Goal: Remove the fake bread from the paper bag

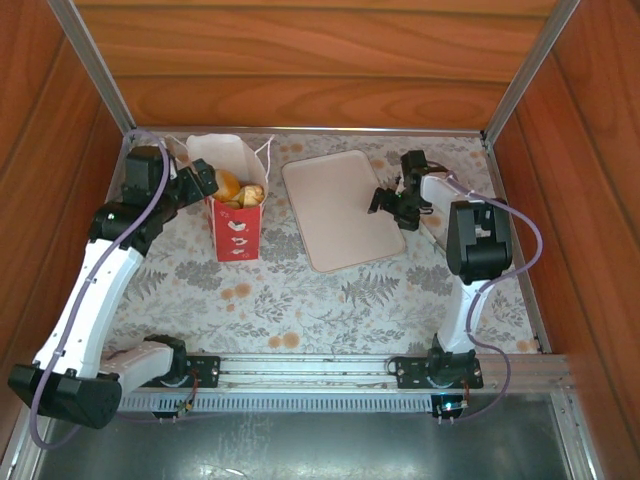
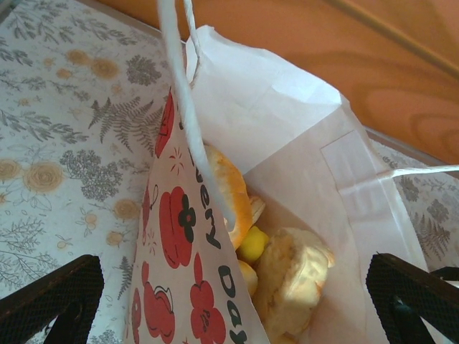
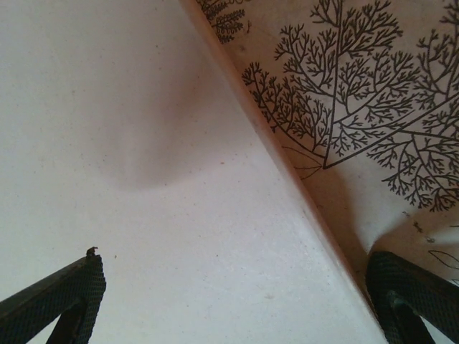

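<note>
My left gripper has its fingers spread, and the bag's printed upper side (image 2: 222, 233) stands up between them. It should next move down astride that side beside the bag's handle and close there.
The paper bag (image 1: 236, 225) stands upright at the back left, white on top and red below, with its mouth open. Golden fake bread (image 1: 238, 190) shows inside it. In the left wrist view the bag's printed face (image 2: 193, 279) is close, with a pale roll (image 2: 294, 276) and an orange-brown roll (image 2: 231, 190) behind it. My left gripper (image 1: 205, 180) is at the bag's upper left rim, open (image 2: 233, 290), its fingers spread to either side of the bag's mouth. My right gripper (image 1: 390, 205) hangs open (image 3: 237, 294) over the tray's right edge, holding nothing.
A pale beige tray (image 1: 335, 215) lies flat right of the bag; its rim (image 3: 287, 172) runs diagonally under my right gripper. The floral tablecloth (image 1: 300, 300) covers the table. Wooden walls close in the back and both sides.
</note>
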You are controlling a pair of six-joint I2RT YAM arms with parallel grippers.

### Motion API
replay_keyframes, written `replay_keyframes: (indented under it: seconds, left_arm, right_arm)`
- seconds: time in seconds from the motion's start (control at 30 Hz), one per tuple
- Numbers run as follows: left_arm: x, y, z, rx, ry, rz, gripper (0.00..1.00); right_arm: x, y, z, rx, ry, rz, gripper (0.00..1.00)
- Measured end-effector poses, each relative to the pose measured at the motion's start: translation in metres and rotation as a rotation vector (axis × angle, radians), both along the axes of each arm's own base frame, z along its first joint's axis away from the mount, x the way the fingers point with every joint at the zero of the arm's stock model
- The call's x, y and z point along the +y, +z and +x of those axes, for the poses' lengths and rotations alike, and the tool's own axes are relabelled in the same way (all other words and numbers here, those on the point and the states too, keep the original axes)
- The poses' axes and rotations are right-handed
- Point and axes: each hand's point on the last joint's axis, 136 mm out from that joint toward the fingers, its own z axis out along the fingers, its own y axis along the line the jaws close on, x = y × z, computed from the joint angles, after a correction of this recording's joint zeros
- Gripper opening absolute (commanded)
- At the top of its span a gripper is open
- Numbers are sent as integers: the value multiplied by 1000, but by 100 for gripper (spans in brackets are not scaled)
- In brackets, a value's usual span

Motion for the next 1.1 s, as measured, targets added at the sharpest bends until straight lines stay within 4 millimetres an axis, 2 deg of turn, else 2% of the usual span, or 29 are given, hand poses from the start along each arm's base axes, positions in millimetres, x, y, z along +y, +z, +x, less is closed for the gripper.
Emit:
replay_keyframes:
  seconds: [0.27, 0.57, 0.77, 0.87, 1.1]
  left_arm:
    - [0, -23, 13, 67, 10, 30, 89]
    - [10, -32, 26, 87, 58, 89, 78]
    - [11, -35, 39, 98, 58, 113, 67]
    - [11, -36, 46, 102, 55, 123, 62]
    - [25, -43, 58, 129, 79, 116, 50]
  right_arm:
    - [10, 1, -14, -12, 23, 13, 100]
    - [32, 0, -30, 3, 54, 18, 100]
    - [26, 1, -41, 24, 31, -13, 100]
    - [19, 11, -45, 12, 17, -46, 100]
    - [4, 65, -45, -111, -24, -94, 100]
